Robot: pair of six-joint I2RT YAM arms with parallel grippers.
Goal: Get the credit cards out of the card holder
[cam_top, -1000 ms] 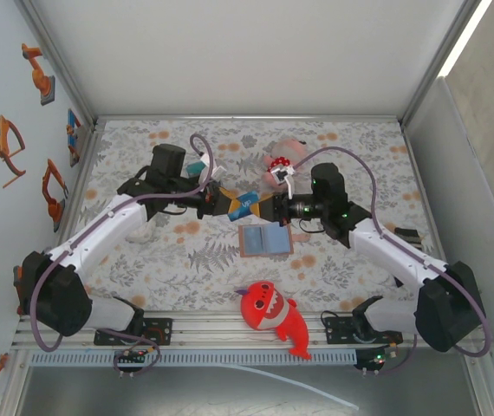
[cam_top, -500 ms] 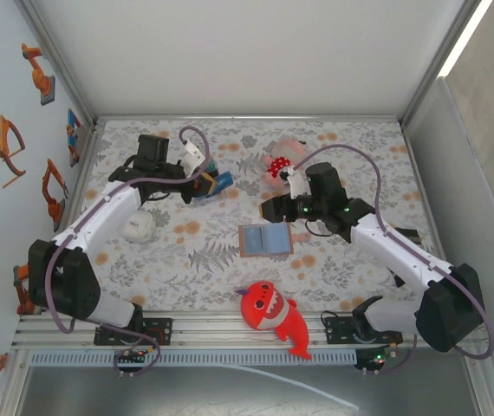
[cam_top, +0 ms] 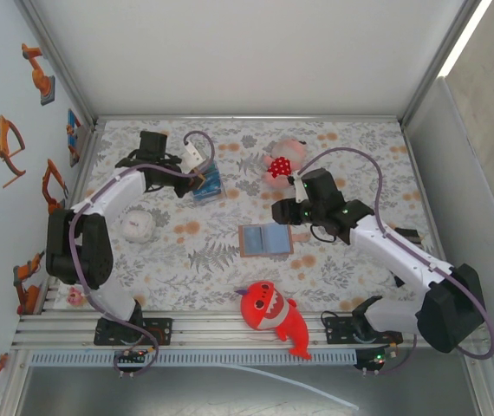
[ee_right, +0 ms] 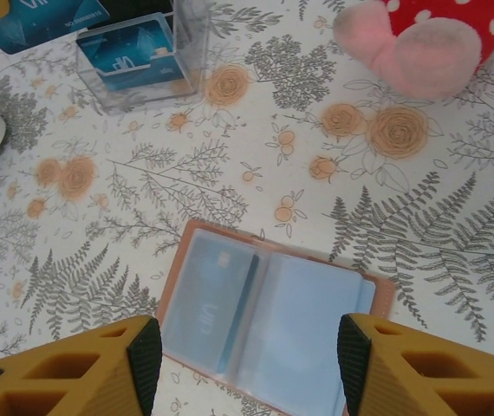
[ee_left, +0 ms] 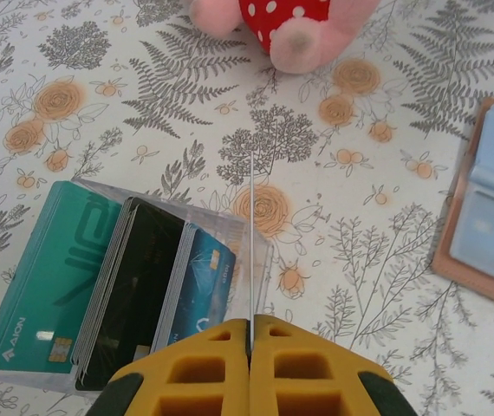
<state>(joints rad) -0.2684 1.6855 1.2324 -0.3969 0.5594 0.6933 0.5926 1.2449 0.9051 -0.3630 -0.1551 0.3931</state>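
Note:
The gap below, beside the blue cards, still has room, so my left gripper should lower next and release the credit card there.
The card holder (cam_top: 264,239) lies open and flat mid-table, tan rim and blue-grey clear pockets up. In its left pocket a credit card (ee_right: 212,303) shows through the plastic. My right gripper (cam_top: 280,211) hovers just above the holder (ee_right: 269,321), open (ee_right: 247,343), with nothing between its fingers. At the back left, my left gripper (cam_top: 202,178) is shut (ee_left: 250,322) on a thin credit card seen edge-on (ee_left: 251,243). It holds it over the right end of a clear box (ee_left: 126,286) of teal, black and blue cards.
A pink plush with a red dotted dress (cam_top: 280,163) sits at the back centre. A red shark plush (cam_top: 273,316) lies near the front edge. A white round object (cam_top: 136,225) rests left of the centre, and the clear card box (ee_right: 139,61) stands behind it.
My left arm swung from the table's middle to the back left, carrying the card to the clear box. My right gripper opened and drew back over the holder.

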